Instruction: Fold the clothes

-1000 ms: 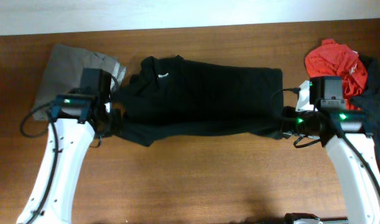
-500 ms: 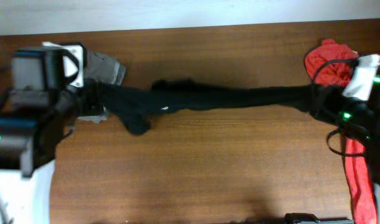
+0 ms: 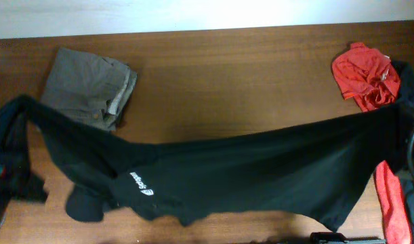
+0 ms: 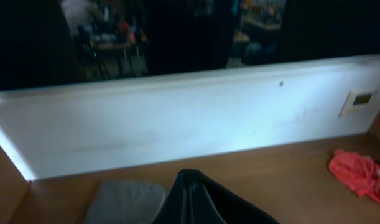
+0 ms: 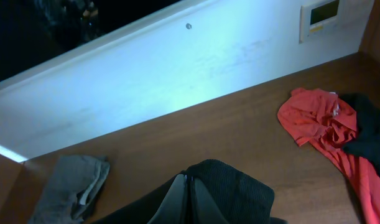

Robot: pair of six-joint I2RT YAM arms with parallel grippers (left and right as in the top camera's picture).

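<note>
My left gripper is holding the lifted shirt's fold and will next swing outward and down to the tabletop [image 3: 150, 114] beside the grey garment to release it.
The black T-shirt [image 3: 247, 169] hangs stretched between my two grippers, lifted off the table and spanning the overhead view from left edge to right edge. Its white printed logo [image 3: 142, 184] faces up near the lower left. My left gripper [image 4: 188, 205] is shut on a pinched ridge of the black fabric [image 4: 208, 199]. My right gripper [image 5: 187, 199] is shut on another bunch of the black fabric [image 5: 230, 186]. In the overhead view both grippers are partly visible at the frame edges.
A grey folded garment [image 3: 91, 88] lies at the back left of the wooden table [image 3: 227, 74]. A red shirt [image 3: 366, 74] lies at the back right beside a dark garment [image 3: 406, 78]. More red cloth [image 3: 391, 203] hangs at the right edge. A white wall runs behind the table.
Both grippers have risen and come forward with the shirt. It went from a taut narrow band near the table's back to a broad sheet hanging high across the front.
</note>
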